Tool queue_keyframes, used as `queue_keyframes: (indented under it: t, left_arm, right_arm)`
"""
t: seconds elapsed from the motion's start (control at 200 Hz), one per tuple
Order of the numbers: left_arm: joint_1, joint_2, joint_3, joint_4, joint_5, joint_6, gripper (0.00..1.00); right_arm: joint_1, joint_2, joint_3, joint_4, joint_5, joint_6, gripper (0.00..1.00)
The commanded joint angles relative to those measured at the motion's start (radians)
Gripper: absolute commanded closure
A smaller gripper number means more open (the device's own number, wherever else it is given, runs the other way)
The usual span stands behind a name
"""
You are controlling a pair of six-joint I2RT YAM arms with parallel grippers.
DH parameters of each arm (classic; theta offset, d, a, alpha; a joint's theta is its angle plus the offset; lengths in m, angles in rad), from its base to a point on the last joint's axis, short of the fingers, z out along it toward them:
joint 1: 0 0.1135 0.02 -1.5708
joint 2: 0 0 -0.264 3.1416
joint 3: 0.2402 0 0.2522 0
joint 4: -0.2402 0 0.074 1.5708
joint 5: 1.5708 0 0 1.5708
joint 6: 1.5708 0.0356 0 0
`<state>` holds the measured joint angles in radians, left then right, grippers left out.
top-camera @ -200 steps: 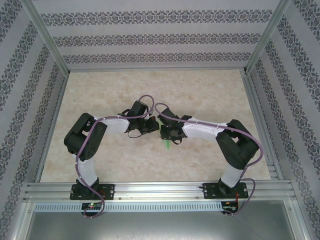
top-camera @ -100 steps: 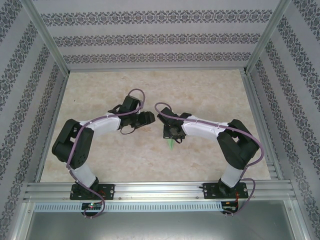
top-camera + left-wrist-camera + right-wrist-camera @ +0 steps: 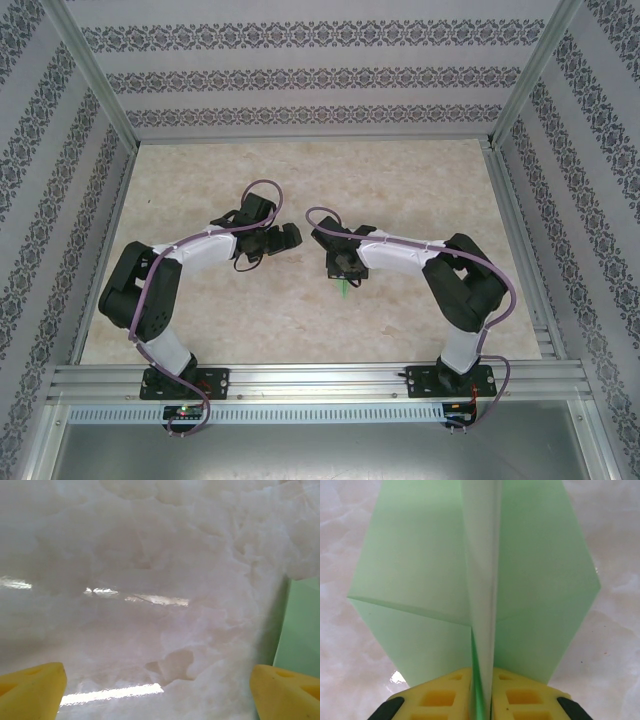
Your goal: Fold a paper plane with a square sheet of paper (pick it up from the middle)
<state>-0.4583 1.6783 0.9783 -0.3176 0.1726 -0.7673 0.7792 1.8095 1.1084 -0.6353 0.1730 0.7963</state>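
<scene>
The plane (image 3: 343, 288) goes outward in my right gripper next, to the bare tabletop beyond it. The centre fold is released there, since both wings are already folded and spread.
The pale green sheet is folded into a paper plane (image 3: 535, 580) with two wings spread flat and a raised centre crease. My right gripper (image 3: 482, 692) is shut on that centre fold, its yellow pads (image 3: 440, 697) pressed on either side. From above, the right gripper (image 3: 345, 266) hangs over the table's middle and a green tip of the plane (image 3: 343, 288) pokes out below it. My left gripper (image 3: 290, 237) stands open to the plane's left, apart from it. In the left wrist view the left gripper (image 3: 160, 690) holds nothing, and an edge of the plane (image 3: 300, 625) shows at the right.
The marble-patterned tabletop (image 3: 400, 180) lies all round both grippers. Patterned walls (image 3: 300, 75) and aluminium posts fence the table on three sides. An aluminium rail (image 3: 320, 380) carries both arm bases at the near edge.
My left gripper has opened, let go of the plane and pulled back to the left. The right gripper keeps its grip on the fold and has shifted slightly.
</scene>
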Motion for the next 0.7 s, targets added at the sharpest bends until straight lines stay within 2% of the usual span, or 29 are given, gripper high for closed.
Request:
queue_keyframes:
  t: [0.0, 0.405, 0.555, 0.694]
  left_arm:
    - [0.015, -0.019, -0.001, -0.039, -0.043, 0.011, 0.02]
    - [0.031, -0.029, 0.002, -0.070, -0.060, 0.028, 0.00]
    - [0.044, -0.046, 0.004, -0.092, -0.079, 0.033, 0.00]
    - [0.061, -0.080, -0.004, -0.121, -0.108, 0.041, 0.00]
  right_arm:
    - [0.011, 0.027, 0.026, 0.014, 0.016, 0.029, 0.84]
    - [0.001, 0.036, 0.045, -0.006, 0.044, 0.038, 0.90]
    - [-0.041, 0.014, 0.109, -0.009, 0.056, -0.026, 0.91]
    - [-0.097, 0.064, 0.214, 0.004, 0.038, -0.107, 0.91]
